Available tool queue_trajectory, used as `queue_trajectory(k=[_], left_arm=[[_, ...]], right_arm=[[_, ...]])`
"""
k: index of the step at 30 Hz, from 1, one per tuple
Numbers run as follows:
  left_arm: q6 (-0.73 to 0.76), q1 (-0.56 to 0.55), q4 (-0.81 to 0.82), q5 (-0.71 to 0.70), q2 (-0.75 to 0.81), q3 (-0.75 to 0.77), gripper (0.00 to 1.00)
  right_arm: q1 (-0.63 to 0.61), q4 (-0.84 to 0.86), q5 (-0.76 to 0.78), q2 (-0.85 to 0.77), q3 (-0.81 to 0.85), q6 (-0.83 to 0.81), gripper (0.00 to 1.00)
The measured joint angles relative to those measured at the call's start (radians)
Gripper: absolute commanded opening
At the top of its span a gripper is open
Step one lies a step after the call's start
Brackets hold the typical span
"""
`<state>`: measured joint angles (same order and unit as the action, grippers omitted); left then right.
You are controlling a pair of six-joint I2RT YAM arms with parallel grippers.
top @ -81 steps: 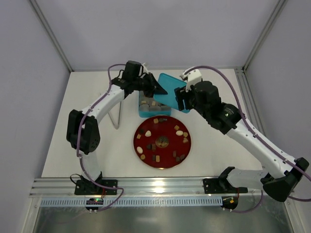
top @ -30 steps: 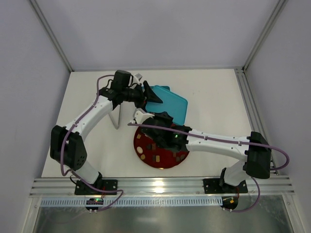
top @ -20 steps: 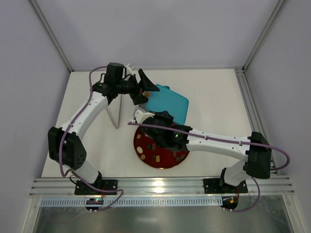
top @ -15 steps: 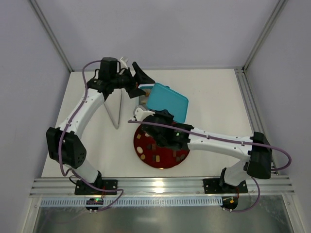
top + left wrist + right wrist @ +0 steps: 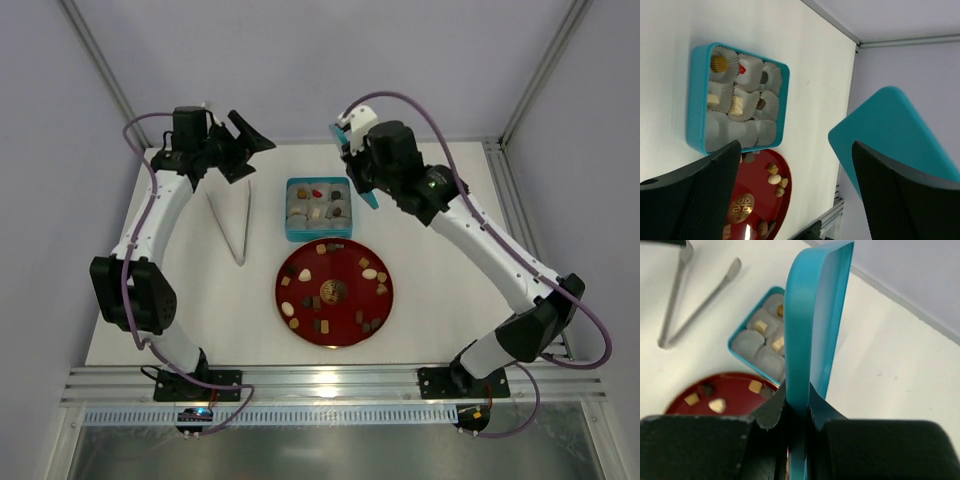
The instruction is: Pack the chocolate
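My right gripper will next turn to lay the teal lid flat, because the lid still stands on edge. Then it will lower the lid over the open box point(image 5: 318, 207) and let it go.
The chocolate point(image 5: 369, 273) lies as several small brown, tan and cream pieces on the red plate point(image 5: 300, 262); a few more sit in the paper cups of the open teal box point(image 5: 318, 236). My right gripper point(image 5: 358, 170) is shut on the teal lid point(image 5: 366, 196), holding it on edge just right of the box. In the right wrist view the lid point(image 5: 815, 315) stands upright between the fingers of that gripper point(image 5: 799, 410), with the box point(image 5: 742, 351) below left. My left gripper point(image 5: 255, 160) hangs open and empty at the back left. Its wrist view shows box point(image 5: 696, 100), chocolate point(image 5: 774, 179) and lid point(image 5: 890, 125).
Metal tongs point(image 5: 229, 225) lie on the table left of the box, under the left arm, and show in the right wrist view as tongs point(image 5: 690, 295). A gold ball point(image 5: 718, 62) sits in one corner cup. The plate point(image 5: 782, 172) lies just in front of the box.
The lid no longer lies tilted over the box; it is up on edge in my right gripper, now back right. My left gripper opened and drew back left.
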<state>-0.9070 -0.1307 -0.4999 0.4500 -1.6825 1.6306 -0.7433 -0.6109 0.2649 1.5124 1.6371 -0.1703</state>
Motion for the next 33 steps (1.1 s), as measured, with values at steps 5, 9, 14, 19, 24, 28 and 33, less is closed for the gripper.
queue_trajectory(k=[5, 9, 14, 19, 24, 28, 33], left_arm=[[0.061, 0.002, -0.042, -0.076, -0.007, 0.007, 0.87], [0.118, 0.001, -0.072, -0.132, -0.026, 0.007, 0.86], [0.167, 0.0, -0.085, -0.165, -0.072, 0.006, 0.85], [0.205, -0.022, -0.089, -0.183, -0.135, 0.002, 0.85], [0.22, -0.064, -0.089, -0.192, -0.188, 0.002, 0.84], [0.232, -0.091, -0.088, -0.199, -0.228, 0.002, 0.84], [0.235, -0.103, -0.084, -0.208, -0.26, 0.002, 0.83]], right_arm=[[0.218, 0.107, -0.424, 0.082, 0.055, 0.241, 0.04], [0.321, 0.299, -0.726, 0.18, -0.005, 0.477, 0.04], [0.392, 0.594, -0.971, 0.33, -0.106, 0.821, 0.04], [0.416, 0.885, -1.092, 0.459, -0.154, 1.112, 0.04], [0.441, 1.118, -1.16, 0.544, -0.187, 1.315, 0.04], [0.47, 1.212, -1.187, 0.589, -0.214, 1.392, 0.04], [0.505, 1.268, -1.217, 0.632, -0.22, 1.434, 0.04]])
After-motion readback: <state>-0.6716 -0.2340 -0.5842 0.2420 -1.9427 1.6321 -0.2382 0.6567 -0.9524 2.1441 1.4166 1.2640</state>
